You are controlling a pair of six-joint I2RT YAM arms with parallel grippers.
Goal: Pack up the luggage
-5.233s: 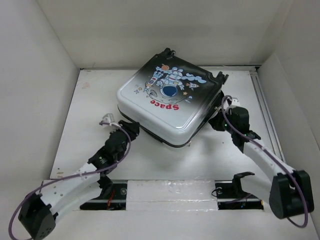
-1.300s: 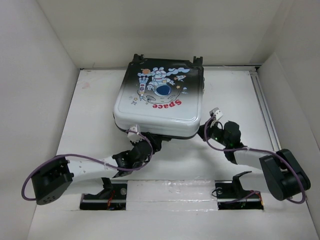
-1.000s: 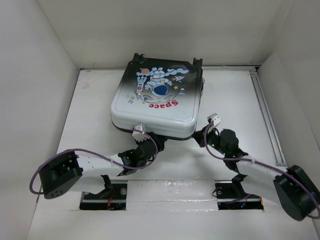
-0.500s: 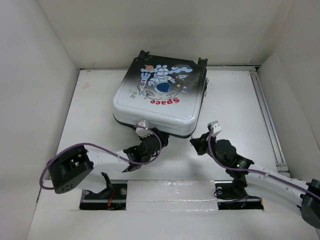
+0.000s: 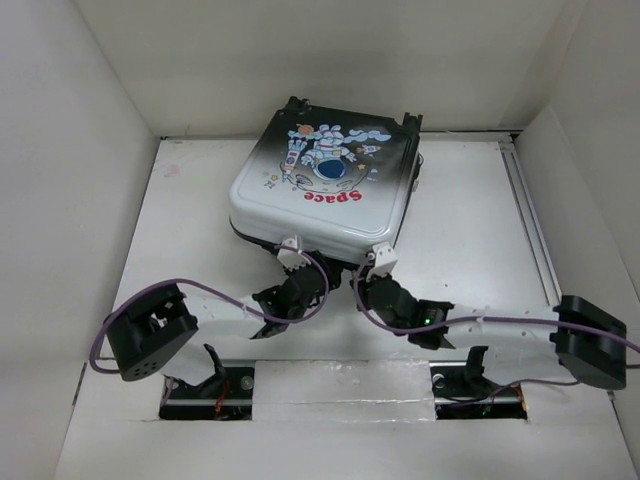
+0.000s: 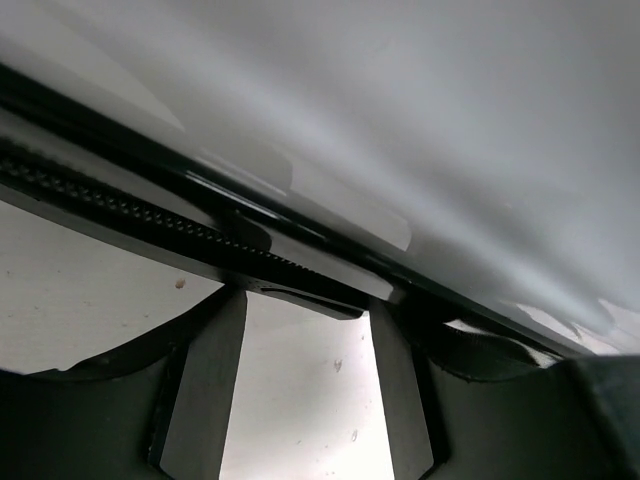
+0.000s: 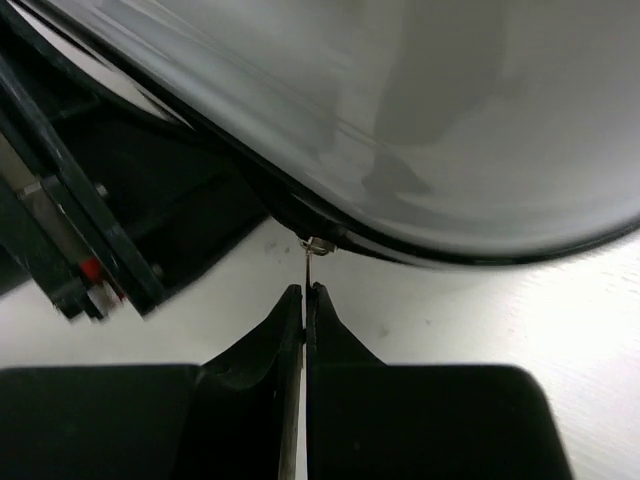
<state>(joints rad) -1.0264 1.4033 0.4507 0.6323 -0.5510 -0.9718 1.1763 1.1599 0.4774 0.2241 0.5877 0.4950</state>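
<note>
The right gripper draws to the left in the top view toward the luggage's near corner next and releases the zipper pull, since the luggage's seam runs past my left gripper.
The luggage lies flat at the back middle of the table, lid down, astronaut print up. My left gripper is open at its near edge. In the left wrist view its fingers reach under the zipper teeth and the glossy shell, with nothing between them. My right gripper sits at the near edge beside the left one. In the right wrist view it is shut on the thin metal zipper pull hanging from the seam below the shell.
White walls enclose the table on the left, back and right. A metal rail runs along the right side. The left arm's dark hardware is close to my right gripper's left.
My right gripper has moved left along the luggage's near edge, from its right corner to the middle. The luggage has shifted slightly back and turned. My left gripper has stayed at the near edge.
</note>
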